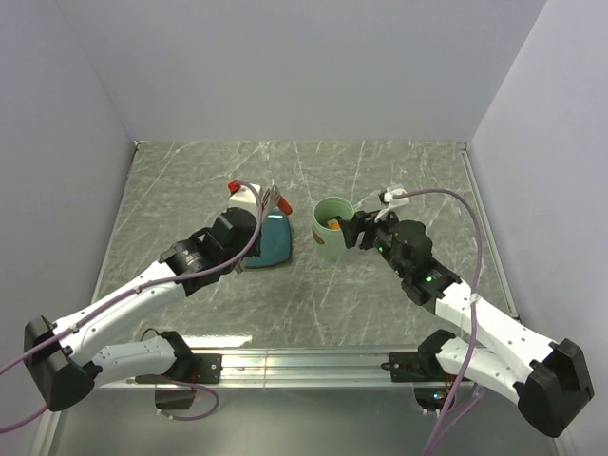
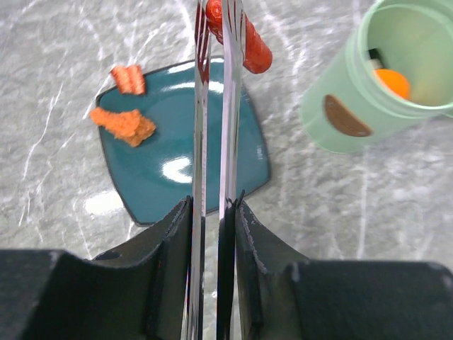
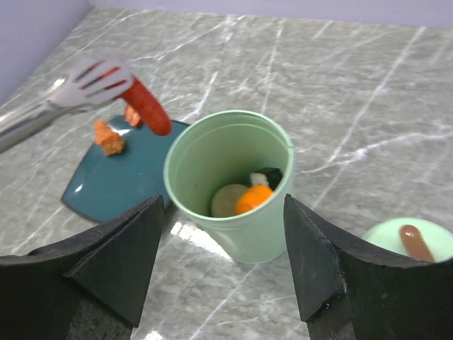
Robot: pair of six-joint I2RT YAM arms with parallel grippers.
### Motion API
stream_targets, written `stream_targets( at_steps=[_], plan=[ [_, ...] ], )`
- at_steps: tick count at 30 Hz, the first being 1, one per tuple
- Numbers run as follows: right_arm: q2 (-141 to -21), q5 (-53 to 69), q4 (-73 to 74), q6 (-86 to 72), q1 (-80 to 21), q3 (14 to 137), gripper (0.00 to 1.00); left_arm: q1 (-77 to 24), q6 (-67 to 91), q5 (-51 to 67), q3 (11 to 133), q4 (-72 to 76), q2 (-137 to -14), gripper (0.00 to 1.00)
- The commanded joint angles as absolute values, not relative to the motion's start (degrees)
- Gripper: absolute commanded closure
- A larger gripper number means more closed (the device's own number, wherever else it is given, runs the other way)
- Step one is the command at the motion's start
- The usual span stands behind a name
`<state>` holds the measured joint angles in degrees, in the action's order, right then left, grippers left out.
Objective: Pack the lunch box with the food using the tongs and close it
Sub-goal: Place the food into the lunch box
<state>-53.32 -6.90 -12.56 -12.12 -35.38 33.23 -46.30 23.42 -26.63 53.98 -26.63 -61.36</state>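
The lunch box's opening lies to the right of my left gripper in the top view. The sausage (image 3: pixel 148 110), still outside, goes over it next, and the tongs release.
The mint-green lunch box (image 3: pixel 230 234) stands upright and uncovered beside the teal plate (image 2: pixel 212 134). Inside it lie an orange ball (image 3: pixel 255 198), a beige piece (image 3: pixel 226 201) and a white-and-black piece (image 3: pixel 265 177). My left gripper (image 2: pixel 212 205) is shut on the metal tongs (image 2: pixel 211 106), whose tips pinch a red sausage (image 3: pixel 148 110) above the plate's edge, just left of the lunch box (image 1: pixel 332 231). Two orange food pieces (image 2: pixel 124 124) stay on the plate. My right gripper (image 3: pixel 223 200) is open, its fingers just right of the box without touching it. The green lid (image 3: pixel 414 241) lies on the table to the right.
The plate (image 1: pixel 274 245) sits left of the lunch box near the table's middle. Grey walls close in the marble table on three sides. My right gripper (image 1: pixel 353 231) reaches the box from the right, and my left arm comes in over the plate's left side.
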Motion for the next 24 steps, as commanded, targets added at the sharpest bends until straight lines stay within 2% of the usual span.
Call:
stream_targets(
  at_steps=[1,7,24],
  plan=[
    [-51.33,-8.88,-12.92,-12.3,-33.4,32.35,0.25,-48.51,22.94,-28.91,58.97,-25.05,-58.63,0.93],
    [-49.66,-7.3,-12.92,-13.09,-29.62,31.11,0.24,-52.03,21.54,-31.9,63.1,-26.1,-58.71,0.93],
    [-49.66,-6.06,-13.27,-13.45,-27.51,30.24,0.24,-60.38,19.07,-34.98,68.47,-25.58,-64.15,0.94]
  ],
)
